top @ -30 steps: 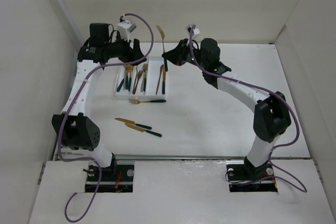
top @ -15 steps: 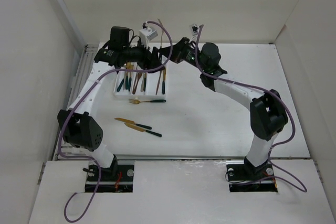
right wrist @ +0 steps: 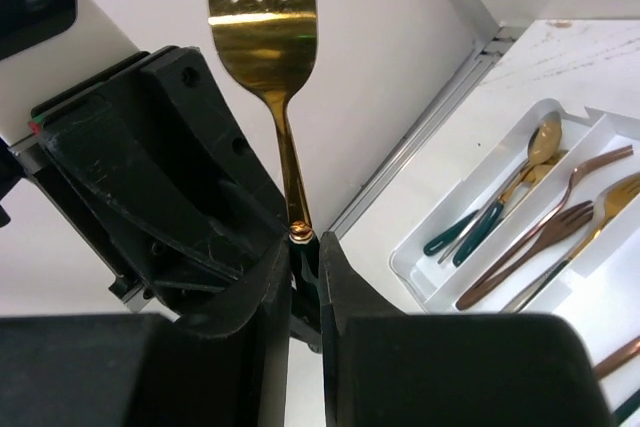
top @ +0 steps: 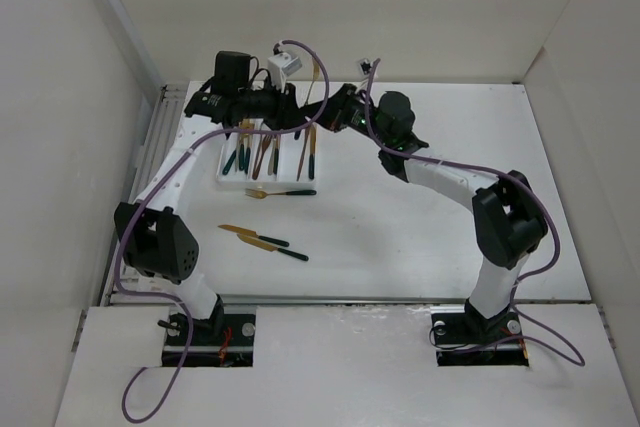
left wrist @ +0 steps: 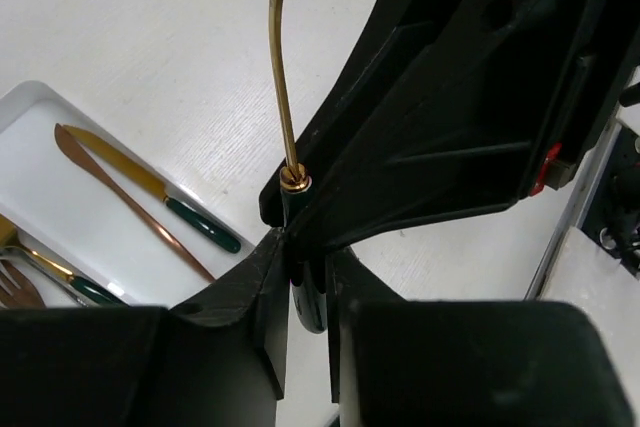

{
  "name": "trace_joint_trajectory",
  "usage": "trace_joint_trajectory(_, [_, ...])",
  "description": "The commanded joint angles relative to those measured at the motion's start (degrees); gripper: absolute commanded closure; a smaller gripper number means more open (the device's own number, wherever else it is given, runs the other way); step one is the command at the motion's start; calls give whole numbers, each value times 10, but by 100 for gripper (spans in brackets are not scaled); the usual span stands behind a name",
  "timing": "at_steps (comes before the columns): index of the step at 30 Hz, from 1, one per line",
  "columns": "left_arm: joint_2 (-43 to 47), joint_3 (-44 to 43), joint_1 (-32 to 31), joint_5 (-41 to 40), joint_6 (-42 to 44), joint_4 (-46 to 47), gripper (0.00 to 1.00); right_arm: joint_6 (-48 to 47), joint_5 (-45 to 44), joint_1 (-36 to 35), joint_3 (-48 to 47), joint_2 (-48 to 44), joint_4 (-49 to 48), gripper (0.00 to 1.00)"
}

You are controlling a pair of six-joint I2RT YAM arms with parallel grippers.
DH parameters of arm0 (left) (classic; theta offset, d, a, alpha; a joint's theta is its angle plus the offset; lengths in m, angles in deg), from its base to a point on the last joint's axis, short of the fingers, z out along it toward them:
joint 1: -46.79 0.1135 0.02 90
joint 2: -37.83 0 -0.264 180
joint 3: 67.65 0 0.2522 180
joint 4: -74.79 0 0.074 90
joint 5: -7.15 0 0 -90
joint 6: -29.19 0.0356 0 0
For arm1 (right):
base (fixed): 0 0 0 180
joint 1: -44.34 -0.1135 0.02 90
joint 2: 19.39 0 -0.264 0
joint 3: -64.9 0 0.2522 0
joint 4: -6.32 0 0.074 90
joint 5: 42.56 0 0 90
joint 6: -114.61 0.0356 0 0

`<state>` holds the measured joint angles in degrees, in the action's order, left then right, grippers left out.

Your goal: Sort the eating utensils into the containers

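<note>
Other forks lie in the tray's middle section. I need to move my left gripper toward the left in the top view and down next, to let go of the fork's handle there.
A gold fork with a dark green handle (top: 316,75) stands upright above the white tray's (top: 222,173) right end, tines up. My right gripper (top: 326,119) is shut on its handle; in the right wrist view the fork (right wrist: 262,27) rises from between the jaws of that gripper (right wrist: 305,269). My left gripper (top: 300,119) meets it from the left and is shut on the lower end of the same handle, seen as the gripper (left wrist: 308,292) under the gold stem (left wrist: 283,97). The tray (right wrist: 470,209) holds several forks, spoons and knives in its containers.
A gold fork with a green handle (top: 282,192) lies just in front of the tray. Two knives (top: 254,235) (top: 276,246) lie nearer the arm bases. White walls close in the left, back and right sides. A metal rail (top: 168,117) runs along the table's left edge.
My left arm swung right from over the tray to meet the right gripper, and its jaws went from open to shut on the fork's handle. The right gripper shifted left with the fork.
</note>
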<state>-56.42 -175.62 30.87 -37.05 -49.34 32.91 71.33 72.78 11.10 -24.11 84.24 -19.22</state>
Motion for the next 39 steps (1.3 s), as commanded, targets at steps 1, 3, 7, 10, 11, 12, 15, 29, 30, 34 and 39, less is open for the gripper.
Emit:
trace_joint_trajectory(1, [-8, -2, -2, -5, 16, -1, 100, 19, 15, -5, -12, -21, -53, 100])
trace_joint_trajectory(3, [-13, -2, -2, -5, 16, -8, 100, 24, 21, -5, -19, -8, -53, 100])
trace_joint_trajectory(7, [-25, 9, 27, -22, -15, 6, 100, 50, 35, 2, -25, 5, -53, 47])
trace_joint_trajectory(10, [-40, 14, 48, -76, -57, 18, 100, 44, 29, 15, -6, -4, -40, 0])
trace_joint_trajectory(11, [-55, 14, 62, -127, -68, 18, 100, 36, 22, 23, 1, -13, -32, 0])
trace_joint_trajectory(12, [-63, 14, 68, -151, -77, 18, 100, 24, 12, 31, 12, -19, -18, 0])
trace_joint_trajectory(15, [-103, 5, 82, -216, -91, 18, 100, -73, -28, 31, 19, -49, 93, 0])
trace_joint_trajectory(29, [-237, -30, 83, -290, -97, 0, 100, -281, -155, 9, 78, -115, 298, 0])
trace_joint_trajectory(30, [-242, -30, 83, -290, -97, 0, 99, -298, -164, 1, 78, -115, 308, 0])
trace_joint_trajectory(34, [-255, -35, 83, -296, -97, 0, 76, -419, -216, -49, 84, -126, 353, 0])
trace_joint_trajectory(39, [-250, -47, 83, -291, -102, -5, 58, -474, -195, -68, 107, -132, 371, 0])
